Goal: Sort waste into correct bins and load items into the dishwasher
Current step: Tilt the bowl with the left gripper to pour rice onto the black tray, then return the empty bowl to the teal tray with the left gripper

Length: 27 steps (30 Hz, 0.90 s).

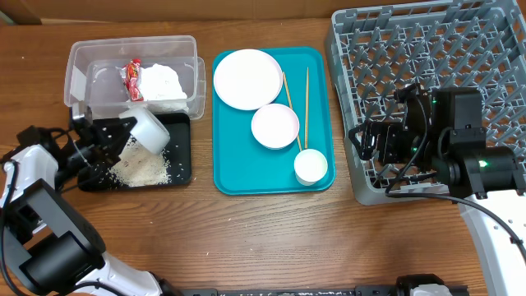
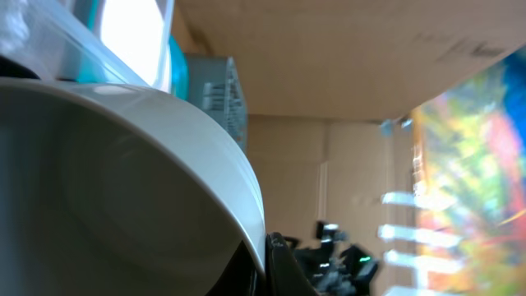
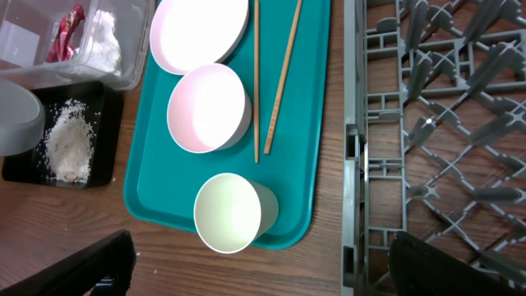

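Note:
The robot's left gripper has to turn the grey-green bowl upright next and then lower it onto the teal tray's near corner by the black tray.
My left gripper [image 1: 123, 133] is shut on the white bowl [image 1: 149, 129], which it holds tilted over the black tray [image 1: 184, 160]; the bowl fills the lower left of the left wrist view [image 2: 123, 189]. Loose rice [image 1: 144, 168] lies in that tray. The clear tub [image 1: 78, 53] holds the red-and-white wrapper [image 1: 132, 80] and the napkin [image 1: 163, 82]. The white plate [image 1: 247, 78], small white bowl [image 1: 275, 126], cup [image 1: 311, 166] and chopsticks [image 1: 306, 94] lie on the teal tray [image 1: 238, 177]. My right gripper [image 1: 359, 141] is open and empty over the dish rack's [image 1: 427, 49] left edge, near the cup [image 3: 228, 212].
The rack fills the table's right side and shows in the right wrist view [image 3: 444, 123]. Bare wooden table runs along the front. A few rice grains lie on the wood beside the black tray.

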Motion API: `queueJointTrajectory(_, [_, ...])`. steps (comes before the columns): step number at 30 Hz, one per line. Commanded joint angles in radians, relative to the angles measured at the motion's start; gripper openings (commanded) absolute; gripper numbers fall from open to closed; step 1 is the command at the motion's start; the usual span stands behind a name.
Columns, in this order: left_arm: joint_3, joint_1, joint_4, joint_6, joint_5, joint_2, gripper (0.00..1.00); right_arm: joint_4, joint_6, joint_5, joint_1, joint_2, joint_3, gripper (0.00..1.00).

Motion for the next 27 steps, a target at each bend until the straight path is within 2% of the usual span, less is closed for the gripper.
queueJointTrajectory(1, [0.003,-0.009,0.015,-0.019,-0.107,-0.017,0.04,-0.001,0.005,-0.006,0.003,0.002,0.018,1.00])
queueJointTrajectory(6, [0.010,-0.068,0.008,0.005,-0.100,-0.045,0.04,0.007,0.005,-0.006,0.003,0.002,0.018,1.00])
queueJointTrajectory(10, [0.039,-0.159,0.008,0.004,-0.255,-0.120,0.04,0.005,0.005,-0.006,0.003,0.002,0.018,1.00])
queueJointTrajectory(15, [0.100,-0.360,0.010,-0.080,-0.647,-0.240,0.04,0.004,0.005,-0.006,0.003,0.002,0.018,1.00])
queueJointTrajectory(21, [0.106,-0.743,0.028,-0.117,-1.123,-0.286,0.04,0.011,0.005,-0.006,0.003,0.002,0.018,1.00])
queueJointTrajectory(27, [0.106,-1.022,0.029,-0.188,-1.371,-0.220,0.04,0.012,0.004,-0.006,0.003,0.002,0.018,1.00])
